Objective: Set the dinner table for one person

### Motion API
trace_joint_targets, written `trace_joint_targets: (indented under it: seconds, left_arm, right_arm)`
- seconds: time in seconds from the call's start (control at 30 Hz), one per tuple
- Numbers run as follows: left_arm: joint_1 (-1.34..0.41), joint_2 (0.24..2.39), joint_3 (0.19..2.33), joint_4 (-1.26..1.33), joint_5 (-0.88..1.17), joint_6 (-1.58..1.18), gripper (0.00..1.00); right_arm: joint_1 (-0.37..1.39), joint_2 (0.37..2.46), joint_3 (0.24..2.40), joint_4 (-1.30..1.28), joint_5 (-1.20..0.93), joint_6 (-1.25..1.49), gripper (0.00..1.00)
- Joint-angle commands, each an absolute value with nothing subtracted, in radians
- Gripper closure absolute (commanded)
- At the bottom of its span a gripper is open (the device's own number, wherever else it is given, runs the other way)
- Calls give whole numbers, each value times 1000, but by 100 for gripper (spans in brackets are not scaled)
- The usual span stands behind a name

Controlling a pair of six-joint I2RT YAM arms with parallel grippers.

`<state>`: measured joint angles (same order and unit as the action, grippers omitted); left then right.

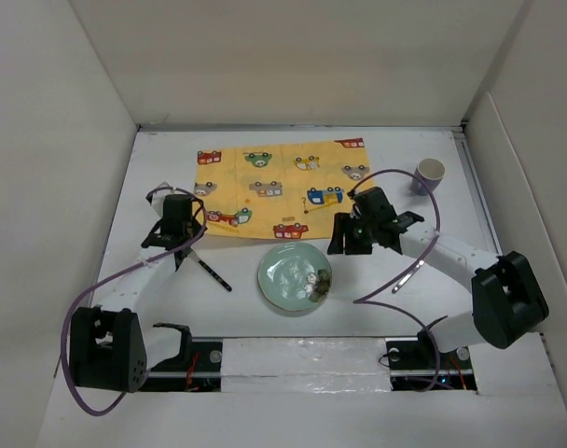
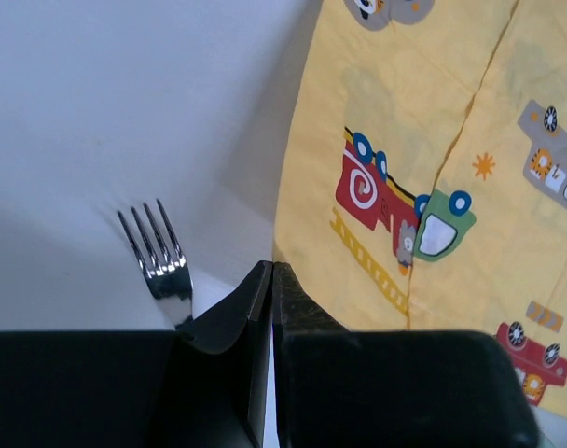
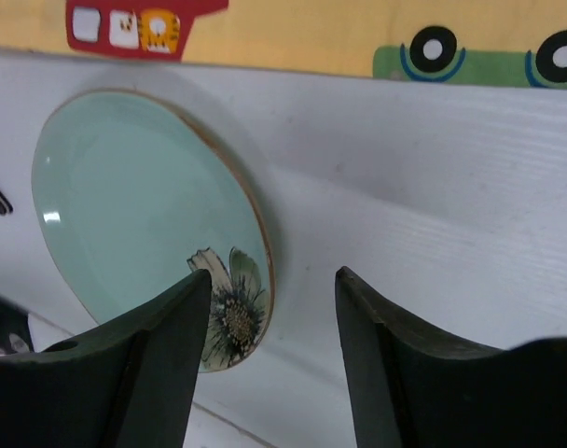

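The plate's flowered rim (image 1: 328, 284) (image 3: 269, 291) shows between my open fingers but below them, so I will move my right gripper down and back over that rim to close.
The dinner table (image 1: 162, 168) is a white tabletop walled by white panels. A yellow car-print placemat (image 1: 274, 187) lies at its middle back. A pale green plate (image 1: 294, 277) with a flower print sits in front of the placemat. My right gripper (image 1: 347, 241) is open and empty just right of the plate; in the right wrist view (image 3: 274, 273) its left finger hangs over the plate's (image 3: 144, 215) flowered rim. A fork (image 1: 209, 271) with a black handle lies left of the plate. My left gripper (image 1: 181, 235) is shut, its tips (image 2: 272, 266) beside the fork's tines (image 2: 158, 257) at the placemat's (image 2: 451, 187) left edge.
A purple and white paper cup (image 1: 430, 174) stands at the back right, off the placemat's corner. White panels wall the table on the left, back and right. Purple cables loop off both arms.
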<state>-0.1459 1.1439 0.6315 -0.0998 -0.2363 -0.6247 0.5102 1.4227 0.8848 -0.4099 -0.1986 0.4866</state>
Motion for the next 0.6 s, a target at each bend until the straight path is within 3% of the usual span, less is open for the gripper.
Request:
trace_joint_targets:
  seconds: [0.0, 0.13, 0.17, 0.27, 0.3, 0.4, 0.5, 0.57]
  left_arm:
    - [-63, 1178, 692, -63, -194, -566, 100]
    - [-37, 1236, 724, -48, -172, -549, 99]
    - [-37, 1247, 739, -52, -169, -546, 95]
    - [-37, 1256, 736, -61, -149, -543, 69]
    - [-37, 1247, 732, -58, -134, -540, 53]
    - [-37, 1215, 729, -60, -126, -532, 36]
    - [-37, 1194, 767, -84, -117, -505, 36]
    - [-37, 1175, 797, -90, -89, -480, 44]
  right_arm:
    - [538, 1419, 855, -400, -282, 494, 37]
    - [594, 1428, 847, -373, -276, 523, 36]
    - [594, 1433, 845, -368, -276, 529, 36]
    - [594, 1446, 836, -353, -282, 534, 36]
    - [594, 1450, 828, -344, -299, 534, 36]
    - [594, 1480, 805, -308, -327, 535, 36]
    - [594, 1512, 778, -262, -357, 538, 37]
    - [584, 1535, 761, -213, -394, 540, 37]
